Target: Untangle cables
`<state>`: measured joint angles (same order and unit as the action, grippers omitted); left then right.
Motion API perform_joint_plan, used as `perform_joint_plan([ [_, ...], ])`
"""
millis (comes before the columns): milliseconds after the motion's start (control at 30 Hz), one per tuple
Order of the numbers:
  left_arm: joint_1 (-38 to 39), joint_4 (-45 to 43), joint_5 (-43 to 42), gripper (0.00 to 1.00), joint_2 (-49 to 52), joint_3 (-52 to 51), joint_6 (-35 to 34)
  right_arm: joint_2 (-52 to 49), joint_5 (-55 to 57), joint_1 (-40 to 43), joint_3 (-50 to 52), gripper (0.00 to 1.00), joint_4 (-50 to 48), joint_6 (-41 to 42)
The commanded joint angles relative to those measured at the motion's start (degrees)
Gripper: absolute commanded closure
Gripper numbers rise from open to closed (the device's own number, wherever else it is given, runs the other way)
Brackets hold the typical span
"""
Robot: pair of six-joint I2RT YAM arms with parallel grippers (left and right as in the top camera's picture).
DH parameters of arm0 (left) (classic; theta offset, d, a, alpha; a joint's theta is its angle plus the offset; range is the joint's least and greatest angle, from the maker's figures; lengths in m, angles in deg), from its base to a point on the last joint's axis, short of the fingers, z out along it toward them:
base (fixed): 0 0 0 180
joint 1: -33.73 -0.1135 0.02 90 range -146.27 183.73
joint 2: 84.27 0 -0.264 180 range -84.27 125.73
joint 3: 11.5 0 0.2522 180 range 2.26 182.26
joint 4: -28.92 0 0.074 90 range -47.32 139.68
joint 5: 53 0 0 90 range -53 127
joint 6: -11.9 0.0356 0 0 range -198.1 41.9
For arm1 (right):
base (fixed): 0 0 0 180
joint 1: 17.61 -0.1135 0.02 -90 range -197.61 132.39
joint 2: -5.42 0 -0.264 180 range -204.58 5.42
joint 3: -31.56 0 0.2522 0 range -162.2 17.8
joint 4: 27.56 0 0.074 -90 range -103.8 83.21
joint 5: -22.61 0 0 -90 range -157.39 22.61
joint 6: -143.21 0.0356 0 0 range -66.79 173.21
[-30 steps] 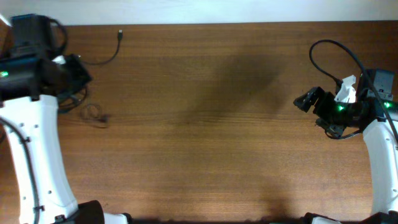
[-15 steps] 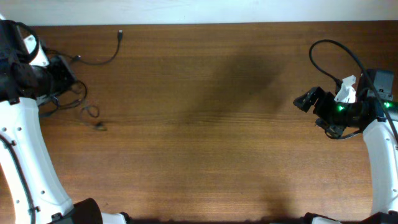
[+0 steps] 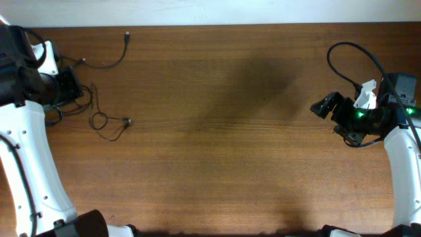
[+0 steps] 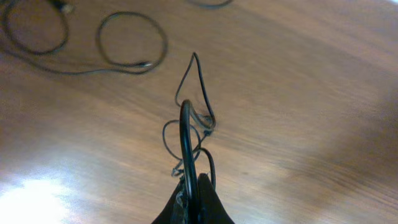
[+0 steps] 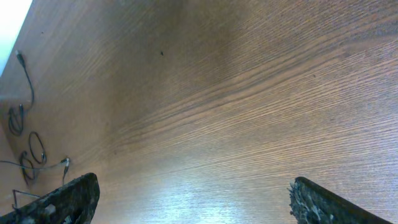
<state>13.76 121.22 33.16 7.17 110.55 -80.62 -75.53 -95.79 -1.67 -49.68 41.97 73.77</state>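
Observation:
I need to pull my left gripper back and down next, toward my base, to the bare tabletop farther to the left. I should let go of the cable there, clear of the flat loops.
Thin black cables lie at the table's far left. One cable (image 3: 105,64) runs from a plug near the back edge toward my left arm. Another forms loose loops (image 3: 100,121) ending in a small plug (image 3: 128,121). My left gripper (image 3: 71,87) is shut on a black cable (image 4: 185,134), which arches up from the jaws over a small thin tangle (image 4: 198,121). In the left wrist view, my left gripper (image 4: 193,182) points toward two flat loops (image 4: 132,42). My right gripper (image 3: 320,106) is open and empty at the far right, far from the cables, with its fingers (image 5: 69,198) spread wide.
The wooden table (image 3: 217,131) stretches between the arms. The right arm's own thick black cable (image 3: 348,52) loops above it. The distant cables (image 5: 28,149) show small at the left of the right wrist view.
My left gripper pulled back toward the left edge. The looped cable spread out and its plug slid right, away from the arm. The right arm has not moved.

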Motion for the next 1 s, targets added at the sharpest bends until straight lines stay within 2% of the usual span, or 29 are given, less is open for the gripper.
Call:
perform_joint_plan([
  [0, -0.94, -3.19, 5.53, 1.00, 0.55, -4.94, 2.40, -0.15, -0.50, 0.15, -0.02, 0.02, 0.44, -0.63],
  [200, -7.19, -8.33, -2.71, 1.00, 0.59, -10.45, 6.56, -0.15, -0.48, 0.15, -0.02, 0.02, 0.85, -0.81],
  [467, -18.38, -17.90, -2.36, 1.00, 0.59, -17.57, 6.47, -0.15, -0.48, 0.15, -0.02, 0.02, 0.85, -0.81],
  [700, -27.45, -22.53, -2.36, 1.00, 0.66, -18.38, 5.60, -0.15, -0.48, 0.15, -0.02, 0.02, 0.79, -0.81],
  [967, -29.75, -28.72, 0.85, 1.00, 4.83, -18.38, 6.12, -0.15, -0.26, 0.15, -0.02, 0.02, 0.81, -0.83],
])
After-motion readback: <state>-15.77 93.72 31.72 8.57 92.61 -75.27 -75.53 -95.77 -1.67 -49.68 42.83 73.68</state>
